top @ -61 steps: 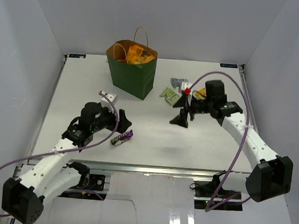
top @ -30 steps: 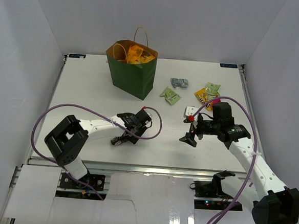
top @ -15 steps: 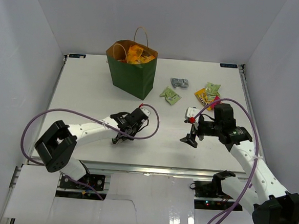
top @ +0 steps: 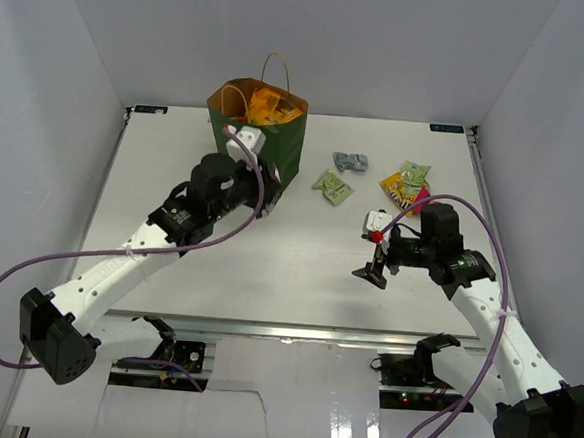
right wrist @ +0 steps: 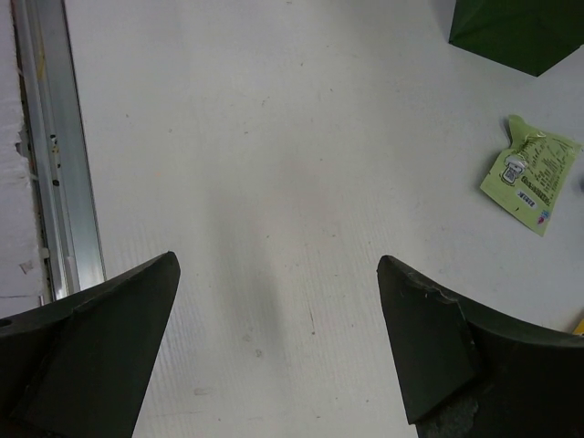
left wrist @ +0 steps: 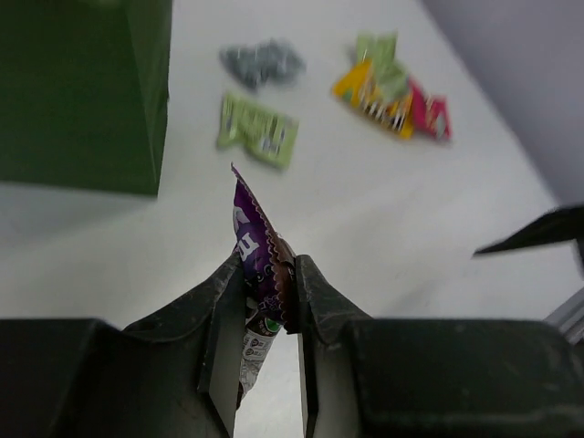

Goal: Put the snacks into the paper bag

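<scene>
My left gripper rises past the bag's green side next, then goes outward to release the purple bar, as the bag's opening (top: 264, 105) lies above and outward.
My left gripper (left wrist: 267, 274) is shut on the purple bar (left wrist: 251, 233), which stands up between its fingers above the table. In the top view this gripper (top: 262, 189) hangs just in front of the dark green paper bag (top: 285, 148), whose side fills the upper left of the left wrist view (left wrist: 82, 91). Orange packets (top: 270, 105) show inside the bag. On the table to its right lie a light-green packet (top: 332, 187), a grey one (top: 351, 162) and a yellow, green and pink cluster (top: 405, 184). My right gripper (top: 370, 275) hovers open over bare table (right wrist: 277, 263).
An aluminium rail (right wrist: 50, 146) runs along the table's near edge. White walls close in the left, back and right sides. Purple cables loop off both arms. The light-green packet (right wrist: 532, 175) lies right of my right gripper's view, with the bag's corner (right wrist: 520, 32) beyond.
My left gripper closed on the purple bar near the table's front, lifted it and swung it back toward the paper bag. The right arm has also moved and come lower.
</scene>
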Robot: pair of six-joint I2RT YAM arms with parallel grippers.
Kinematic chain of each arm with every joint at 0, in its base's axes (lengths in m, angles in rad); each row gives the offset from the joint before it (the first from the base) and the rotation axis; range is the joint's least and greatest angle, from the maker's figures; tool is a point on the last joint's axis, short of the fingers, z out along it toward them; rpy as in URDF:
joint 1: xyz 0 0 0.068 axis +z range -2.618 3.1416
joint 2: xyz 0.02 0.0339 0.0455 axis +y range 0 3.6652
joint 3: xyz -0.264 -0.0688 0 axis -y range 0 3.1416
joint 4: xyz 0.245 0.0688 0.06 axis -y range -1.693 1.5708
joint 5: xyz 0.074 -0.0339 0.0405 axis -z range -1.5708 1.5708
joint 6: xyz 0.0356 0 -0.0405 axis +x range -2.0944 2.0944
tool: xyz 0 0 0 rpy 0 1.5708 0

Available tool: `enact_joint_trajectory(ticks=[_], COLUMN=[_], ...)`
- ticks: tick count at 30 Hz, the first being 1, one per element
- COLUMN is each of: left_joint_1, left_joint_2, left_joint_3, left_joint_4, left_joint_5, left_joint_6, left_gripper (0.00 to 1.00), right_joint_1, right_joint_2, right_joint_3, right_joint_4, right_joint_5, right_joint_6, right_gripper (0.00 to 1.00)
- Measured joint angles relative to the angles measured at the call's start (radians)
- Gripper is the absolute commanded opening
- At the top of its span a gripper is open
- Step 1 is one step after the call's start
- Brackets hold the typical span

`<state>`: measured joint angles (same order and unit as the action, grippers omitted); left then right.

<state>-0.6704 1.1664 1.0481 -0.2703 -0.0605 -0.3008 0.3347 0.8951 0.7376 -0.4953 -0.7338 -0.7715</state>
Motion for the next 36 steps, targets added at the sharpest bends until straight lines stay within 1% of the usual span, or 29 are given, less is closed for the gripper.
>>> enact_joint_trajectory(ticks=[3,5,10,14,18,22,25,29,30,32,33,34,35,36], left_joint_1=[0.058,0.072,0.092,0.127,0.149,0.165,0.172,0.175,0.176,0.179,0.18,0.182,0.183,0.187], left_joint_2=[0.016,0.05,0.207,0.369,0.513,0.624,0.664,0.671,0.67,0.668,0.664,0.66,0.657,0.654], left_joint_3=[0.086,0.146,0.313,0.445,0.54,0.604,0.619,0.617,0.615,0.605,0.595,0.585,0.575,0.565], left_joint_4=[0.151,0.241,0.404,0.475,0.516,0.534,0.536,0.54,0.547,0.558,0.564,0.565,0.566,0.568], left_joint_5=[0.026,0.023,0.006,-0.022,-0.061,-0.082,-0.087,-0.092,-0.096,-0.104,-0.107,-0.108,-0.108,-0.108], left_joint_6=[-0.038,-0.053,-0.064,-0.063,-0.032,-0.002,0.01,0.017,0.021,0.031,0.032,0.033,0.032,0.036], left_gripper=[0.26,0.26,0.26,0.26,0.26,0.26,0.28,0.47,0.58,0.66,0.73,0.76,0.82,0.82], right_joint_1=[0.0,0.0,0.0,0.0,0.0,0.0,0.0,0.0,0.0,0.0,0.0,0.0,0.0,0.0], right_joint_2=[-0.003,-0.006,-0.016,-0.023,-0.03,-0.037,-0.037,-0.037,-0.037,-0.036,-0.036,-0.036,-0.036,-0.036], right_joint_3=[-0.001,-0.003,-0.016,-0.016,-0.016,-0.016,-0.016,-0.016,-0.016,-0.016,-0.016,-0.016,-0.016,-0.016], right_joint_4=[0.001,0.003,0.008,0.009,0.015,0.023,0.025,0.026,0.026,0.026,0.026,0.026,0.027,0.027], right_joint_5=[0.001,0.002,0.0,-0.002,-0.002,-0.003,-0.002,-0.002,-0.002,-0.002,-0.002,-0.002,-0.002,-0.002], right_joint_6=[0.0,0.0,0.001,0.002,0.002,0.002,0.002,0.002,0.003,0.003,0.003,0.004,0.004,0.004], right_gripper=[0.95,0.95,0.95,0.95,0.95,0.95,0.95,0.94,0.95,0.94,0.94,0.95,0.95,0.94])
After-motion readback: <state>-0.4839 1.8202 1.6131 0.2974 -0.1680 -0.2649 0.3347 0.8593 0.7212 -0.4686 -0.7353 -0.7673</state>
